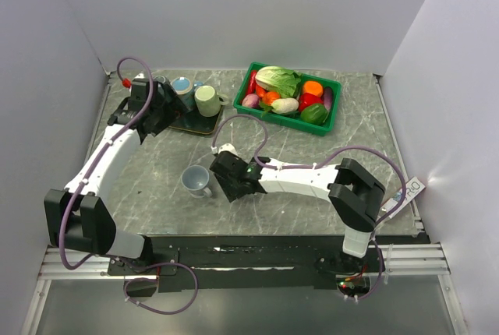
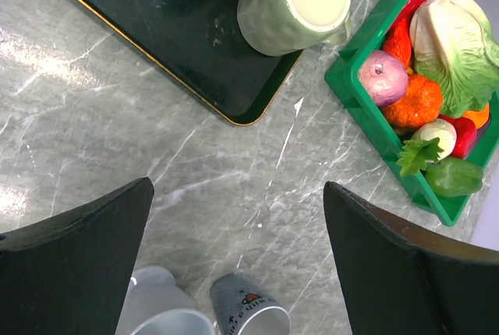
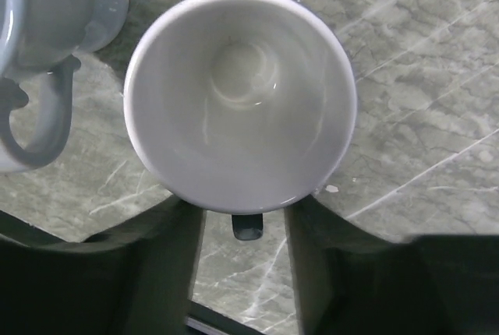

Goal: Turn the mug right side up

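The left gripper goes down toward the left in its wrist view next, open fingers astride the light blue handle, because that handle lies clear beside the tray's edge.
A dark grey printed mug [image 3: 238,93] stands upright on the table with its white inside facing the right wrist camera. It also shows at the bottom of the left wrist view [image 2: 248,304]. In the top view my right gripper [image 1: 228,173] covers it. My right gripper [image 3: 246,218] straddles the mug's handle [image 3: 248,227], jaws partly apart with a gap on each side of it; the fingertips are hidden under the rim. My left gripper [image 2: 238,257] is open and empty, hovering near the tray [image 1: 204,126] at the back left.
A pale blue-grey mug [image 1: 195,181] stands upright just left of the printed one. The black tray [image 2: 187,47] holds a green mug [image 2: 292,4] and a blue one [image 1: 182,86]. A green basket [image 1: 331,117] of toy vegetables stands at the back right.
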### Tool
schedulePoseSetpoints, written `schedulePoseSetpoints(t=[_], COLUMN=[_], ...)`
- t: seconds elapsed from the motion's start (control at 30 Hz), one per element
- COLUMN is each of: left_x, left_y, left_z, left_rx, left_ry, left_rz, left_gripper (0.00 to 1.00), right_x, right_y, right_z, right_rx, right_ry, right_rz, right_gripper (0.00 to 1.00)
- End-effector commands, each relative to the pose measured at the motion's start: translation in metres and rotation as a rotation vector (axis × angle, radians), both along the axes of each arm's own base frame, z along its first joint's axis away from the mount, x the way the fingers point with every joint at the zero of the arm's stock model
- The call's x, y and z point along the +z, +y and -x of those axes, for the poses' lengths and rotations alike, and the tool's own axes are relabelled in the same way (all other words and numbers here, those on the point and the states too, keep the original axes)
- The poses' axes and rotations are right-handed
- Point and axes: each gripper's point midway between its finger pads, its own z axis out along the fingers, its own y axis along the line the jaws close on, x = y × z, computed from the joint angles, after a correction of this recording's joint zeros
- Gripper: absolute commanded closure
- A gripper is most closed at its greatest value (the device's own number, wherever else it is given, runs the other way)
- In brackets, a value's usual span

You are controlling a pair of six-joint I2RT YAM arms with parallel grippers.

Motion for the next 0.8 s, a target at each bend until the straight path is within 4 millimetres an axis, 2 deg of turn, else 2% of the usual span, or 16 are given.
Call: schedulePoseSetpoints(t=[0.0, 0.1, 0.23, 0.27, 0.37, 0.4, 0.47, 0.5, 0.53, 0.57, 0.63, 0.77], left_x=[0.003, 0.003, 0.001, -0.001, -0.01, -0.011, -0.02, -0.022, -0.021, -0.033, -0.039, -0.061], left_y=[0.005, 0.013, 0.036, 0.042, 0.06, 0.064, 0.072, 0.075, 0.082, 0.086, 0.089, 0.102], left_z=[-0.003, -0.005, -0.007, -0.009, -0.014, -0.017, -0.024, -0.029, -0.036, -0.042, -0.057, -0.093], left_rx=[0.006, 0.035, 0.11, 0.129, 0.185, 0.197, 0.223, 0.231, 0.252, 0.251, 0.242, 0.222], left_ry=[-0.013, -0.013, -0.012, -0.008, 0.009, 0.004, 0.022, 0.019, 0.013, 0.04, 0.033, 0.073], left_rz=[-0.018, -0.05, -0.131, -0.146, -0.161, -0.163, -0.179, -0.186, -0.199, -0.221, -0.24, -0.33], left_gripper=[0.04, 0.04, 0.04, 0.04, 0.04, 0.04, 0.04, 0.04, 0.04, 0.04, 0.04, 0.02], right_x=[0.022, 0.042, 0.074, 0.087, 0.116, 0.117, 0.137, 0.14, 0.146, 0.154, 0.158, 0.167], right_y=[0.003, 0.0, -0.008, -0.011, -0.018, -0.023, -0.025, -0.028, -0.033, -0.036, -0.049, -0.064], right_z=[-0.002, -0.002, -0.002, -0.003, -0.009, -0.012, -0.018, -0.021, -0.03, -0.031, -0.044, -0.057], right_rx=[-0.018, -0.008, -0.011, -0.016, -0.021, -0.014, -0.018, -0.021, -0.049, -0.063, -0.115, -0.175], right_ry=[-0.042, -0.065, -0.099, -0.118, -0.187, -0.207, -0.256, -0.266, -0.277, -0.272, -0.261, -0.238], right_rz=[-0.064, -0.09, -0.129, -0.152, -0.193, -0.189, -0.254, -0.267, -0.294, -0.33, -0.364, -0.443], right_gripper=[0.39, 0.3, 0.21, 0.0, 0.0, 0.0, 0.0, 0.0, 0.0, 0.0, 0.0, 0.0])
